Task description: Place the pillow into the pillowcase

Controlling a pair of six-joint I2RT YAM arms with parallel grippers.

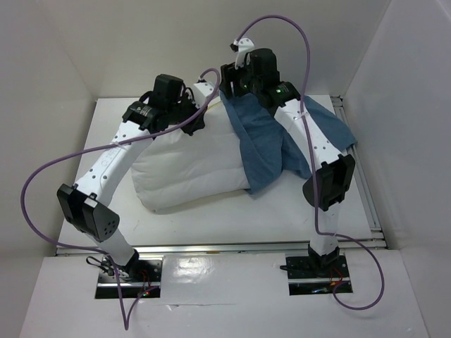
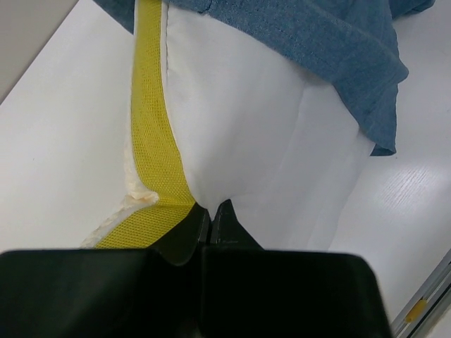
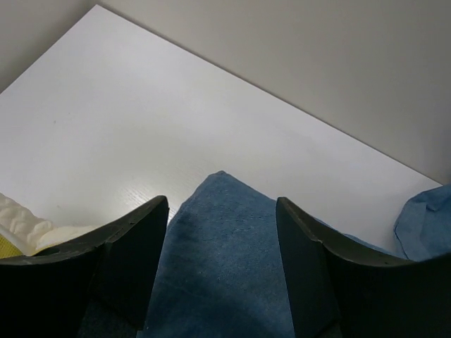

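The left gripper should next go down and outward toward the bare tabletop beyond the yellow strip and let go of the pillow's raised edge while still above the table.
The white pillow [image 1: 187, 169] hangs by its far edge over the middle of the table, its right end inside the dusty-blue pillowcase [image 1: 264, 144]. My left gripper [image 1: 192, 120] is at the pillow's far edge, shut on a pinch of its white fabric [image 2: 239, 141] beside the yellow strip [image 2: 151, 127]. The pillowcase's edge [image 2: 331, 49] lies over the pillow ahead of it. My right gripper [image 1: 232, 77] is open at the back, above a raised corner of the pillowcase [image 3: 225, 239], which lies between its fingers [image 3: 134, 239] without being pinched.
The white table [image 1: 113, 134] is walled by white panels on the left, back and right. A metal rail [image 1: 363, 204] runs along the table's right edge. Purple cables loop over both arms. A bit of the pillow's yellow edge [image 3: 7, 243] shows by the right gripper.
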